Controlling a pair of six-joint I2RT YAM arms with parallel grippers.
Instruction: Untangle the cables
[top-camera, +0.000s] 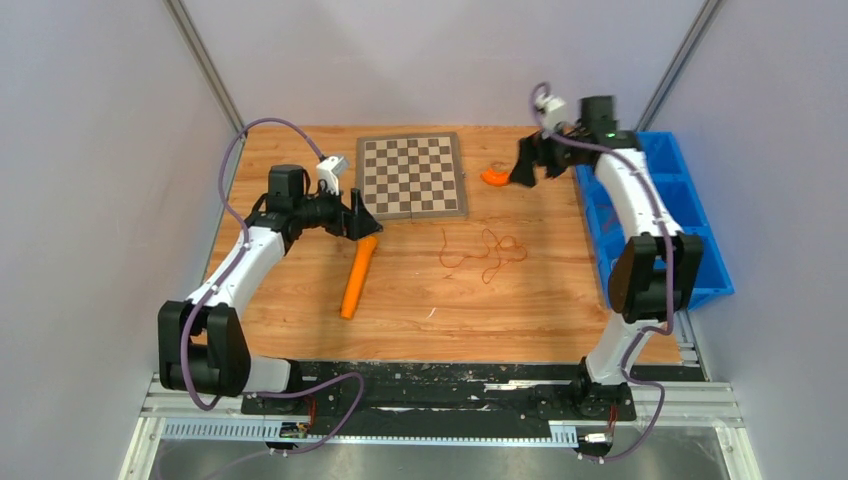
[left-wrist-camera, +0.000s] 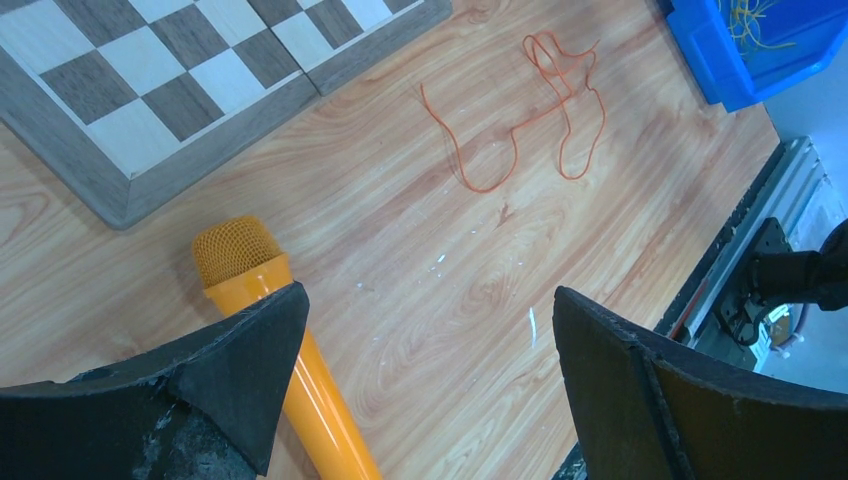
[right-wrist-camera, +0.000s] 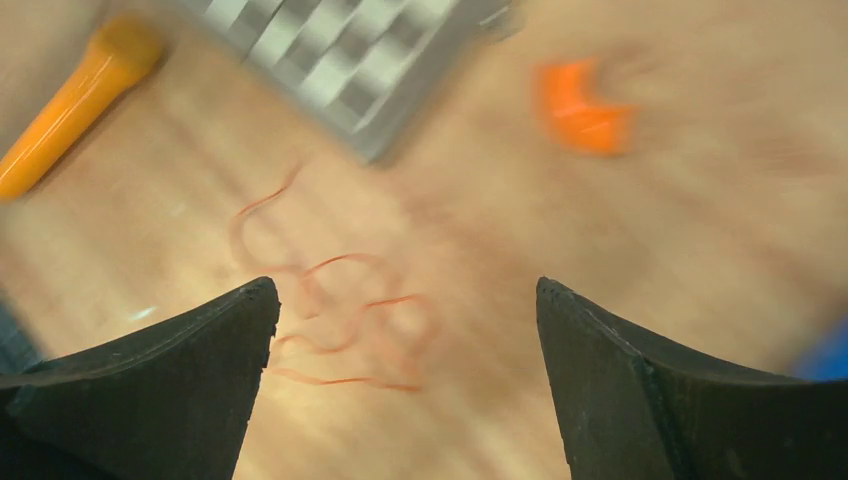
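Note:
The reddish-orange cables are bunched nearer my base, so I will next bring my raised right gripper down and back onto the loops' far part (top-camera: 490, 236) (right-wrist-camera: 372, 260).
The cables (top-camera: 485, 254) are thin reddish-orange wires lying in loose loops on the wooden table, right of the centre. They also show in the left wrist view (left-wrist-camera: 520, 120) and, blurred, in the right wrist view (right-wrist-camera: 340, 320). My left gripper (top-camera: 362, 222) is open and empty, above the top end of the orange stick, well left of the cables. In its own view the gripper (left-wrist-camera: 430, 340) stands wide open. My right gripper (top-camera: 527, 165) is open and empty at the far right, raised above the table, and the gripper (right-wrist-camera: 405, 330) shows wide open in its own view.
An orange microphone-shaped stick (top-camera: 358, 278) lies left of the cables. A chessboard (top-camera: 412, 176) lies at the back. A small orange piece (top-camera: 493, 177) sits by the right gripper. A blue bin (top-camera: 700, 230) with yellow wires inside (left-wrist-camera: 755, 20) stands along the right edge.

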